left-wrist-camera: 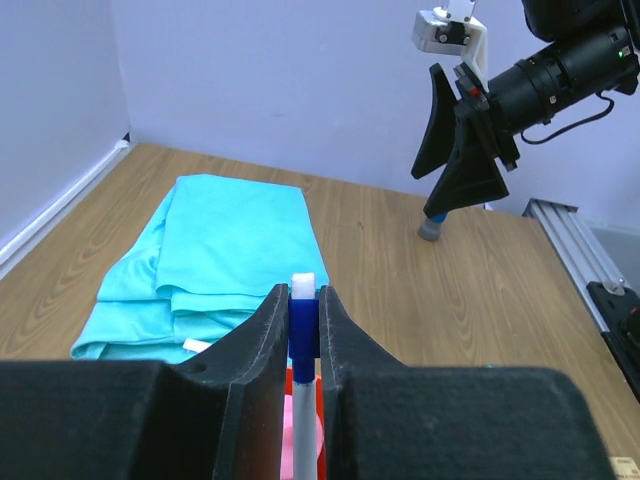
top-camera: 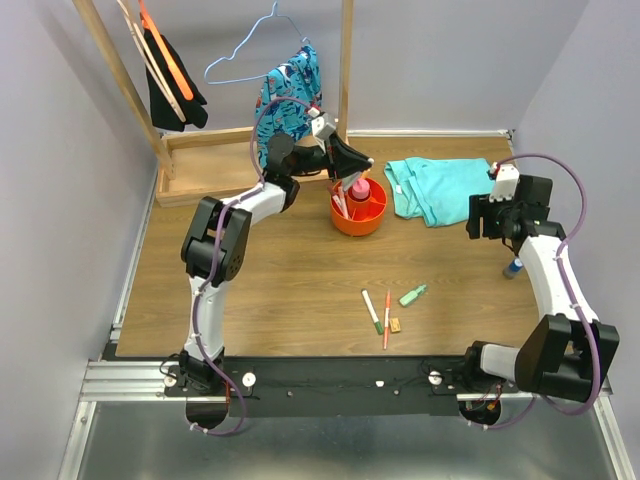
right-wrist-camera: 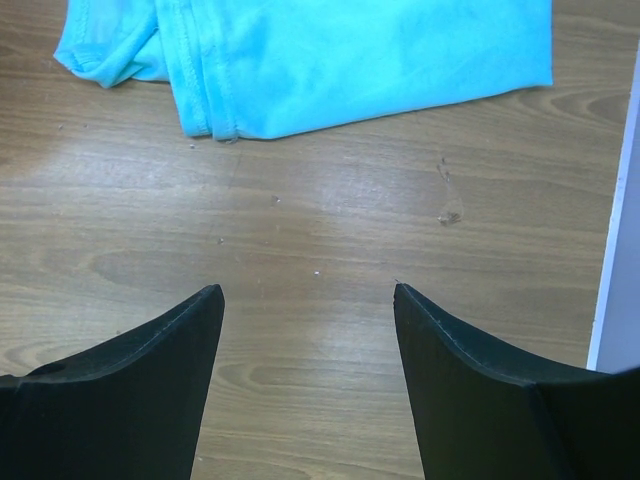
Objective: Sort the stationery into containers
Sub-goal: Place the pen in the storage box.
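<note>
I will next lower my left gripper toward the orange-red bowl (top-camera: 372, 222) (left-wrist-camera: 320, 432) below it and let go of the upright pen there, because other pens stand beside the pink bottle.
My left gripper (left-wrist-camera: 302, 300) is shut on a thin white pen with a blue cap (left-wrist-camera: 302, 335), held upright over the round orange-red bowl (top-camera: 372, 222). In the top view this gripper (top-camera: 355, 168) hangs just above the bowl, which holds a pink bottle (top-camera: 359, 189) and a few pens. On the table lie a green-capped pen (top-camera: 372, 311), an orange pen (top-camera: 387, 318), a green highlighter (top-camera: 412, 296) and a tan eraser (top-camera: 396, 324). My right gripper (right-wrist-camera: 308, 300) is open and empty above bare wood, at the right of the table (top-camera: 478, 216).
A folded teal cloth (top-camera: 440, 188) lies right of the bowl, just beyond my right gripper (right-wrist-camera: 350, 60). A blue-capped item (top-camera: 513, 268) stands by the right arm. A wooden rack base (top-camera: 210, 165) with hanging clothes and a hanger is at the back left.
</note>
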{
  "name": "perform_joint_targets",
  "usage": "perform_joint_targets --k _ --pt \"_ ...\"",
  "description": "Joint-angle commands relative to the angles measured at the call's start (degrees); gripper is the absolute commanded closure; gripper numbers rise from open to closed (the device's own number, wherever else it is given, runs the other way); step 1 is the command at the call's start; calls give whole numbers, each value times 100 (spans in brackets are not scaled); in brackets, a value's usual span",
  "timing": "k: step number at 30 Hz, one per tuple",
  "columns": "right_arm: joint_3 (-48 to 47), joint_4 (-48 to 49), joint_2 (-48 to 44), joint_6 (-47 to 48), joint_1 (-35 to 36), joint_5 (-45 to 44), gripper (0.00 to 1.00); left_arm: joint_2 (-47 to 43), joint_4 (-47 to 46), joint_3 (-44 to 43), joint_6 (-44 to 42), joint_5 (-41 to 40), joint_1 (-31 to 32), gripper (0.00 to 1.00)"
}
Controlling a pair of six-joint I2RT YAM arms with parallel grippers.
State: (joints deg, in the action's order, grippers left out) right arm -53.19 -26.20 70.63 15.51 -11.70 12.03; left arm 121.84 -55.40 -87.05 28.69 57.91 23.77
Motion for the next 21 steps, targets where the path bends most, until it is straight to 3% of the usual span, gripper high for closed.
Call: perform_joint_targets --k 1,7,14,18,21 --pt "-314 -263 214 22 -25 -368 23 393 -1243 -111 953 1 -92 91" --pt "-473 -386 442 14 -25 -482 23 577 -2367 161 2183 -166 -346 93" --pt "-859 -483 864 145 -25 -631 23 1025 -3108 364 2597 -376 -514 93" --pt "-1149 -606 1093 216 -25 -693 23 1612 -4082 180 3605 -719 -531 93" --pt "-1264 -641 1155 242 -25 -711 23 1816 -4102 48 3671 -966 -514 94"
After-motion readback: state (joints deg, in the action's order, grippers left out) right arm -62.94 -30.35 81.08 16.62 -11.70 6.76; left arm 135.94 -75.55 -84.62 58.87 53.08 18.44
